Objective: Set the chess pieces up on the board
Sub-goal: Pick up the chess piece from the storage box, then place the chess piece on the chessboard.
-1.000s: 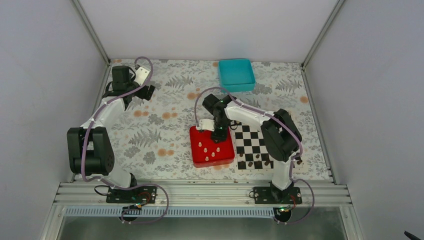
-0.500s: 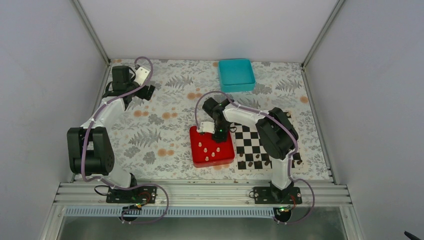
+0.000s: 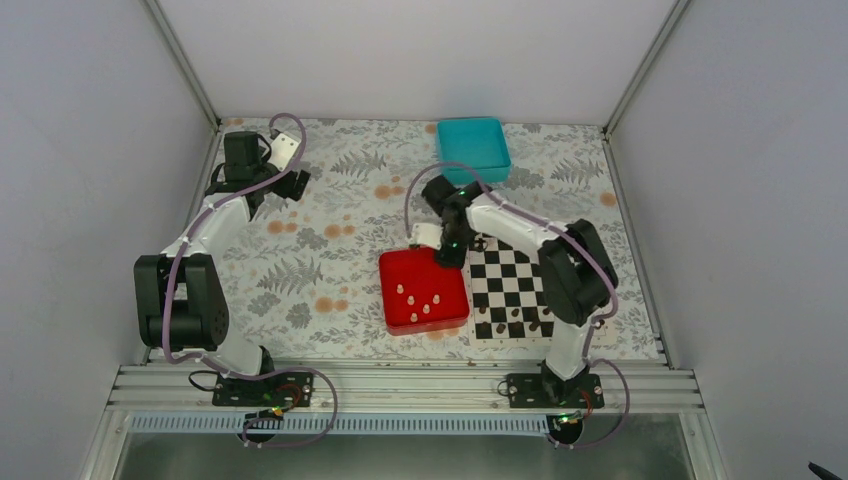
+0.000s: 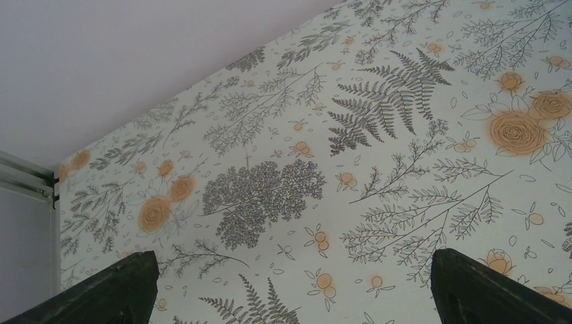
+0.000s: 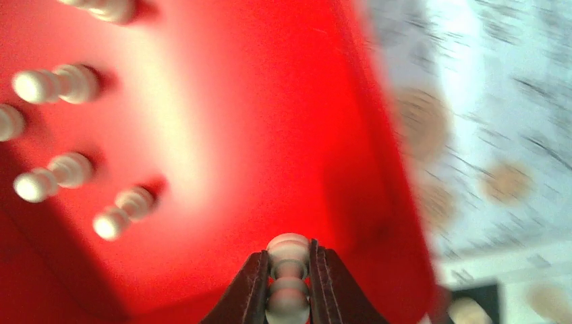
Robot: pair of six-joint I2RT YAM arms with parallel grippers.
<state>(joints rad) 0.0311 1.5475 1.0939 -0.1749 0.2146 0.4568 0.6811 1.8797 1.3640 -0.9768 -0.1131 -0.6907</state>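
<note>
Next, my right gripper carries the cream piece over the board's far rows and down to release, since they lie to its right in the top view.
My right gripper [image 3: 449, 252] is shut on a cream chess piece [image 5: 288, 273] and holds it above the far right corner of the red tray [image 3: 440, 270], beside the board [image 3: 515, 285]. Its gripper [image 5: 289, 283] pinches the piece between both dark fingers [image 5: 251, 287]. Several cream chess pieces [image 3: 422, 297] lie in the tray; they also show in the right wrist view [image 5: 50, 84]. Dark brown pieces [image 3: 510, 322] stand along the board's near rows. My left gripper [image 3: 293, 183] is open and empty at the far left of the table, its gripper [image 4: 290, 297] over bare cloth.
A teal tray [image 3: 472, 148] stands at the back, beyond the board. The table is covered by a floral cloth [image 3: 330, 240]. Grey walls enclose the table on three sides.
My right gripper has lifted from inside the red tray and moved back and right to its far right corner, with a cream piece in it. The left arm has not moved.
</note>
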